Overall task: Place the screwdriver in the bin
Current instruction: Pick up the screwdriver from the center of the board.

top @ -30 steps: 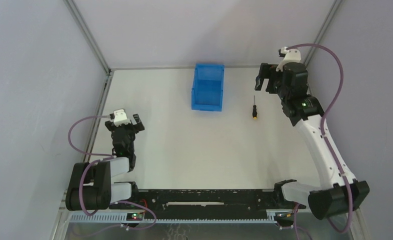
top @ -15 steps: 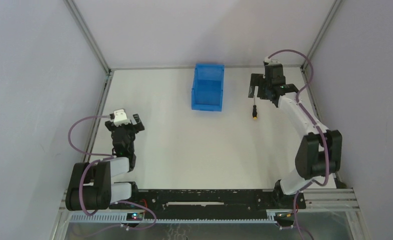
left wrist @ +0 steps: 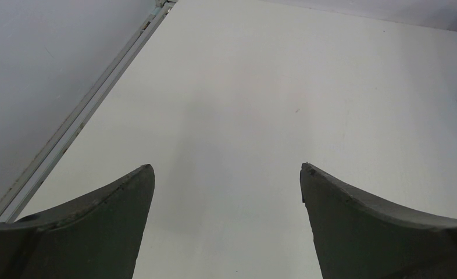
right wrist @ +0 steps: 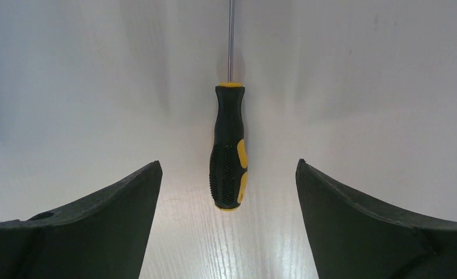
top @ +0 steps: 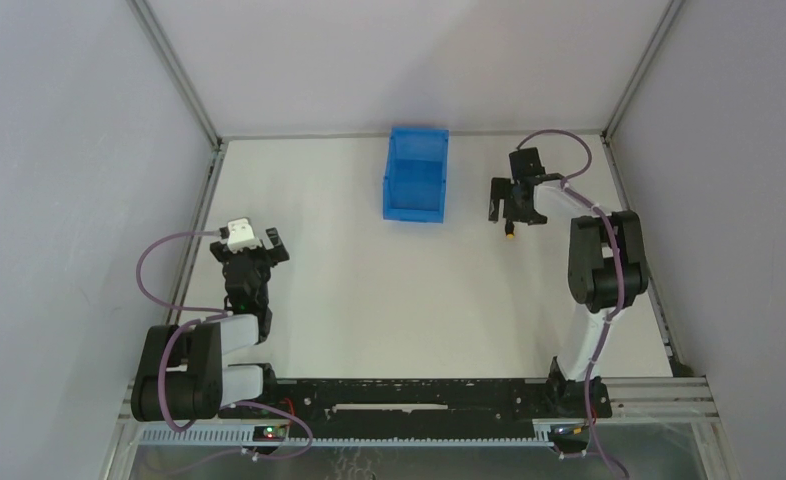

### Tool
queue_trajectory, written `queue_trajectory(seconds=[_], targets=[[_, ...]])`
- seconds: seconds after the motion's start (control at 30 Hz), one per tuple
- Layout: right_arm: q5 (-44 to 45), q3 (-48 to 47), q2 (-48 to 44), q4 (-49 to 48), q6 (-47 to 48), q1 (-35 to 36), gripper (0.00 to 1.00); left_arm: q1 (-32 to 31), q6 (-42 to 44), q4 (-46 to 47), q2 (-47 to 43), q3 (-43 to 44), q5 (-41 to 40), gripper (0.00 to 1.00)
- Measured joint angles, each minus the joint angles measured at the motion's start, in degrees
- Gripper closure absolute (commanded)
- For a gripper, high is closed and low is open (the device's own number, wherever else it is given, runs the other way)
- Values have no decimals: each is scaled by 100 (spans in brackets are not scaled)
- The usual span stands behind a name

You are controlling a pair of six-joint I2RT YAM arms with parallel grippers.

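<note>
The black and yellow handle is below my right gripper and between its open fingers, so my right gripper should next move down around the handle's thick middle (right wrist: 229, 156) and close.
The screwdriver (right wrist: 229, 151) lies flat on the white table, its black and yellow handle toward me and its thin shaft pointing away. My right gripper (right wrist: 228, 163) is open and straddles the handle end, both fingers apart from it. From above, the right gripper (top: 509, 205) covers most of the screwdriver (top: 510, 233), leaving only the yellow end visible. The blue bin (top: 416, 145) stands empty to its left at the back. My left gripper (top: 254, 250) rests open at the left side, nothing between its fingers (left wrist: 115, 209).
Grey walls close in the table (top: 389, 290) on the left, back and right, with a metal rail (left wrist: 86, 116) along the left edge. The right arm is folded steeply near the right wall.
The right arm has folded down and brought its gripper left and lower, from the back right corner to right over the screwdriver. The left arm and the screwdriver have not moved.
</note>
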State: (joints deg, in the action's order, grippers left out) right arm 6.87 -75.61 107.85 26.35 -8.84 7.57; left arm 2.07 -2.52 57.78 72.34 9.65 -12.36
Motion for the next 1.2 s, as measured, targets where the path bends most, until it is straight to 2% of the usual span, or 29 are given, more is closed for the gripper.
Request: queue_trajectory(seconds=[0.4, 0.63, 0.67, 0.73, 0.8, 1.0, 1.2], targets=[[-275, -367, 654, 164, -92, -164, 31, 0, 0, 0, 0, 0, 0, 0], [-402, -435, 704, 284, -120, -199, 67, 0, 0, 0, 0, 0, 0, 0], [-422, -435, 704, 286, -140, -199, 71, 0, 0, 0, 0, -2, 0, 0], [-433, -437, 704, 304, -164, -199, 73, 0, 0, 0, 0, -2, 0, 0], [-442, -437, 704, 306, -179, -205, 82, 0, 0, 0, 0, -2, 0, 0], [-435, -437, 614, 393, -184, -221, 83, 0, 0, 0, 0, -2, 0, 0], [-393, -442, -111, 549, -181, -221, 85, 0, 0, 0, 0, 0, 0, 0]])
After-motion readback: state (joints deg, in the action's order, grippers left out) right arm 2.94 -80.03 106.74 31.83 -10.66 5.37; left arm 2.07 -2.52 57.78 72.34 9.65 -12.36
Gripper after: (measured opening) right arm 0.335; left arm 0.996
